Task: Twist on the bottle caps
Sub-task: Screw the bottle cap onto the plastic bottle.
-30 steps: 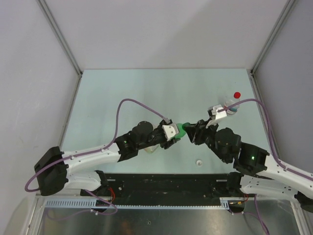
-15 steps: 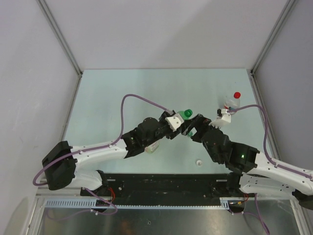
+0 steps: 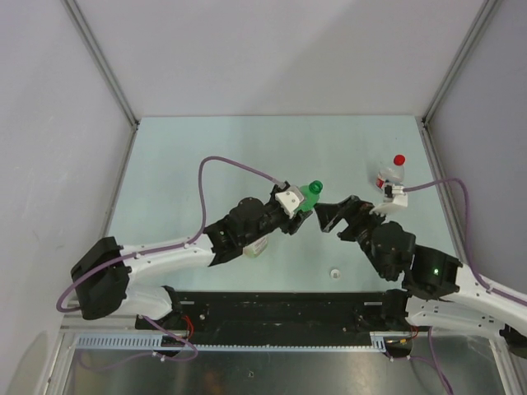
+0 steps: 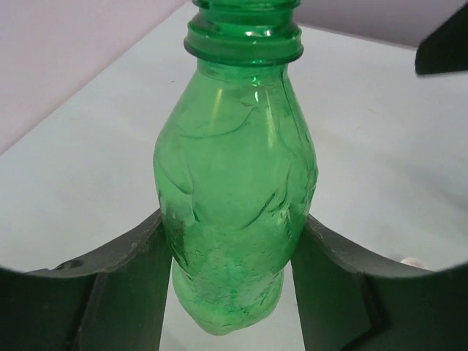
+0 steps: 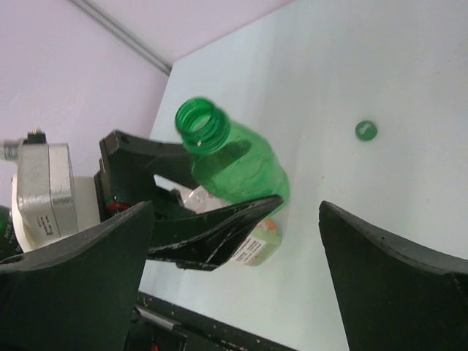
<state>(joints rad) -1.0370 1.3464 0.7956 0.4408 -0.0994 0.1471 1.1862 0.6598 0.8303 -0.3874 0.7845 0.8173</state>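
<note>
The loose green cap point(image 5: 365, 131) is below and outward of the open fingers, so my right gripper should go outward past the green bottle, then down.
My left gripper point(image 3: 305, 202) is shut on the lower body of the green bottle point(image 3: 311, 193), which it holds tilted above the table. In the left wrist view the bottle point(image 4: 238, 175) fills the space between both fingers, and its threaded mouth at the top carries no cap. My right gripper point(image 3: 332, 216) stands open just right of the bottle, with nothing between its fingers point(image 5: 395, 285). The green cap point(image 5: 365, 131) lies loose on the table in the right wrist view. A white cap point(image 3: 335, 272) lies near the front edge. The red cap point(image 3: 399, 160) sits on the small clear bottle point(image 3: 389, 175).
The wider clear orange-labelled bottle point(image 3: 257, 247) lies on the table under my left arm, also seen as the orange-labelled bottle point(image 5: 259, 245) below the left fingers. Grey walls enclose the table on three sides. A black rail runs along the near edge.
My right gripper has opened and pulled back to the right, off the green bottle. My left gripper has carried the bottle up and away from the near edge.
</note>
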